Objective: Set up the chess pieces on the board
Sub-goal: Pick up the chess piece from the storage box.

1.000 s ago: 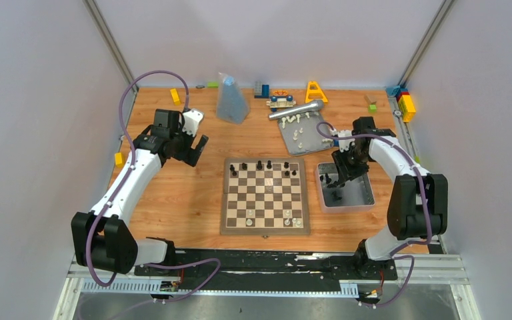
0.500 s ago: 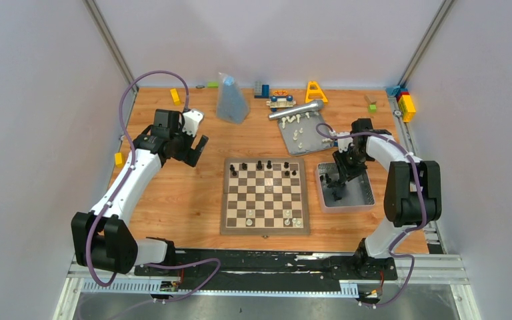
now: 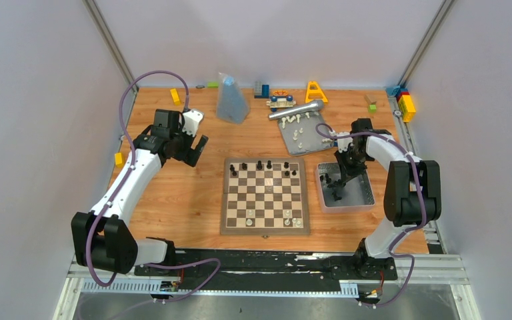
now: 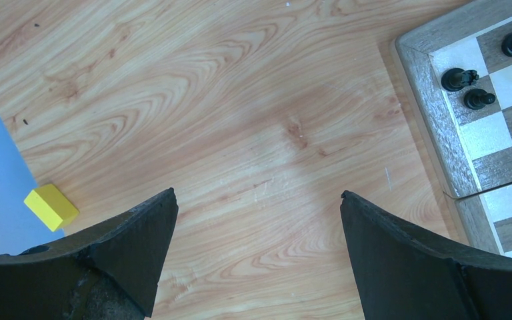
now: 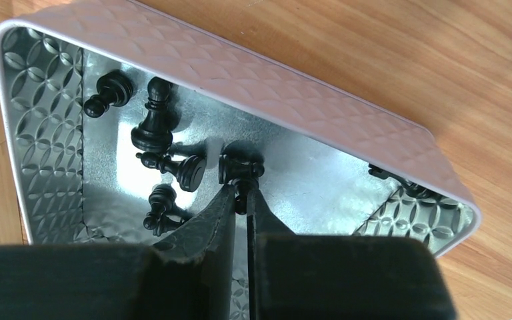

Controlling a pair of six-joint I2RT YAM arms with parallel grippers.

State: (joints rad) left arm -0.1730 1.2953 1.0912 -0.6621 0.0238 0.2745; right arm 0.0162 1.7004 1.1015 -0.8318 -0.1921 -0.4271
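Note:
My right gripper rises from the tray [image 3: 367, 195] next, crosses to the left in the top view and lowers to release. The board's empty square beside the black pawns lies on that side.
The chessboard [image 3: 265, 195] lies mid-table with several black pieces on its far rows and a few cream ones on its near rows. Its corner with black pieces [image 4: 460, 79] shows in the left wrist view. My right gripper [image 3: 339, 185] is down inside the grey tray [image 3: 367, 195] right of the board. In the right wrist view it [image 5: 241, 190] is shut on a black chess piece [image 5: 239, 168], with several loose black pieces [image 5: 152, 130] beside it. My left gripper [image 3: 197, 149] hangs open and empty over bare wood left of the board's far corner [image 4: 259, 197].
A second grey tray [image 3: 307, 137] with cream pieces lies behind the board, with a silver microphone [image 3: 296, 110]. A clear bag [image 3: 231, 100], toy blocks [image 3: 407, 103] and a yellow block [image 4: 51, 207] sit round the table's edges.
The right arm lowered its gripper further into the tray and slid slightly left a second ago; since half a second ago little has moved. The left arm is still.

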